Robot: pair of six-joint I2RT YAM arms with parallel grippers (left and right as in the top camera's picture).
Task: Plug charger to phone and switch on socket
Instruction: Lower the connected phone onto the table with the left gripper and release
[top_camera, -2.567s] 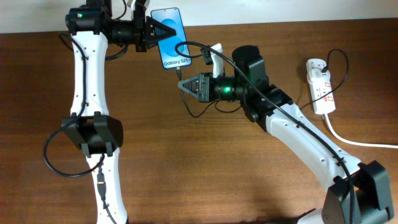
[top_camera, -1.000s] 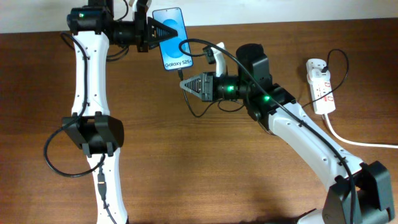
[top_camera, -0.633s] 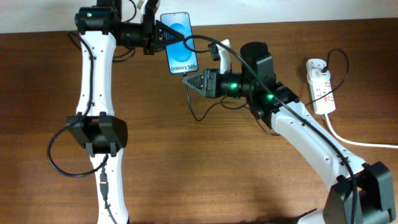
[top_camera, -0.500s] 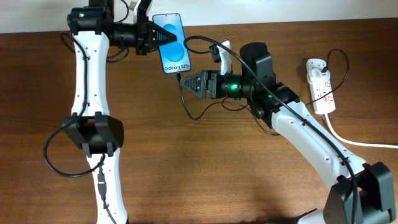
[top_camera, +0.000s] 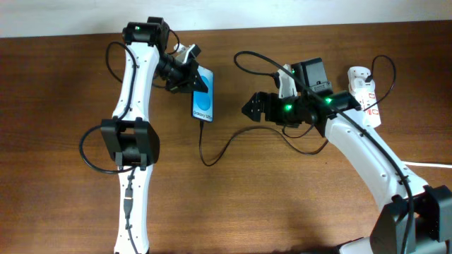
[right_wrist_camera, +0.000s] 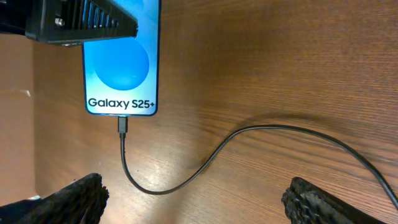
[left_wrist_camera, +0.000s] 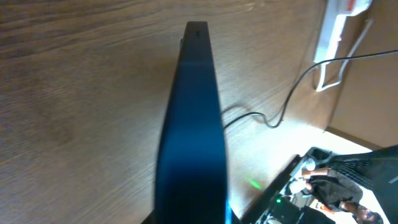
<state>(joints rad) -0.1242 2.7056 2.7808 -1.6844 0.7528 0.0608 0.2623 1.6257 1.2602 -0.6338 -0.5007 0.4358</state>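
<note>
I need to lower the phone with my left gripper onto the table beneath it.
My left gripper (top_camera: 196, 79) is shut on the top end of the phone (top_camera: 204, 104), whose blue screen faces up. In the right wrist view, the charger (right_wrist_camera: 186, 180) has its plug tip (right_wrist_camera: 122, 126) seated in the phone's (right_wrist_camera: 121, 62) bottom edge. The thin black cable (top_camera: 201, 144) loops down and runs right, under my right arm. My right gripper (top_camera: 248, 107) stands open to the right of the phone, with nothing between its fingers (right_wrist_camera: 81, 196). The socket (top_camera: 366, 99) lies at the far right. The left wrist view has the phone (left_wrist_camera: 193, 124) edge-on.
A thick white cord (top_camera: 406, 162) runs from the socket off the right edge. A black cable (top_camera: 247, 56) arcs over the table behind my right arm. The socket (left_wrist_camera: 339, 25) and the charger cable (left_wrist_camera: 273, 118) also appear in the left wrist view.
My left arm has lowered the phone toward the table. My right gripper has opened, let go of the plug and drawn back to the right. The plug stays in the phone.
</note>
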